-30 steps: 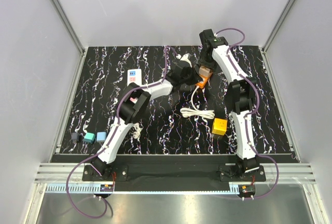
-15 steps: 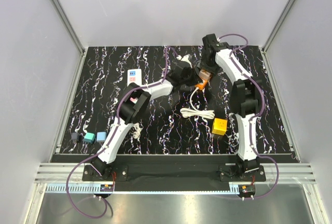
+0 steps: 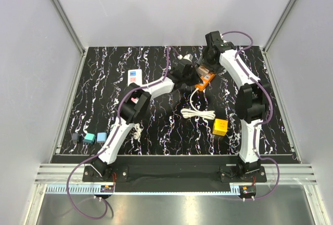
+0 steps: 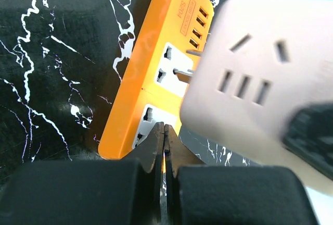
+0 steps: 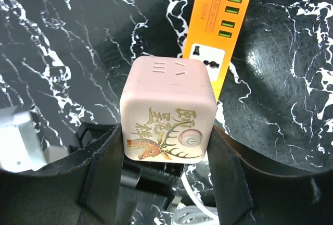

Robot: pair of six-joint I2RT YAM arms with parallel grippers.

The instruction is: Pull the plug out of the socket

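The pink plug moves back with my right gripper next, comes down to the tabletop point(image 3: 237, 128) beside the yellow cube, and is released there, since its pins show bare.
A pink cube plug point(image 5: 168, 110) with a deer print sits between the fingers of my right gripper point(image 5: 166, 134), which is shut on it. It also shows in the top view point(image 3: 204, 70) and the left wrist view point(image 4: 260, 74). Its metal prongs show bare, with their tips at an outlet of an orange power strip point(image 4: 151, 63) point(image 5: 218, 32) point(image 3: 204, 82). My left gripper point(image 4: 165, 131) point(image 3: 188, 77) is shut, its tips pressed on the orange strip's near end. The socket, a long white strip point(image 3: 134, 75) with coloured squares, lies apart at the left.
A coiled white cable point(image 3: 197, 113) runs from the orange strip. A yellow cube point(image 3: 220, 126) lies near the right arm. Two teal blocks point(image 3: 95, 137) and a dark one point(image 3: 75, 137) sit at the front left.
My right gripper has swung back and to the right with the pink cube, drawing its prongs out of the orange strip. The left gripper has stayed on the strip.
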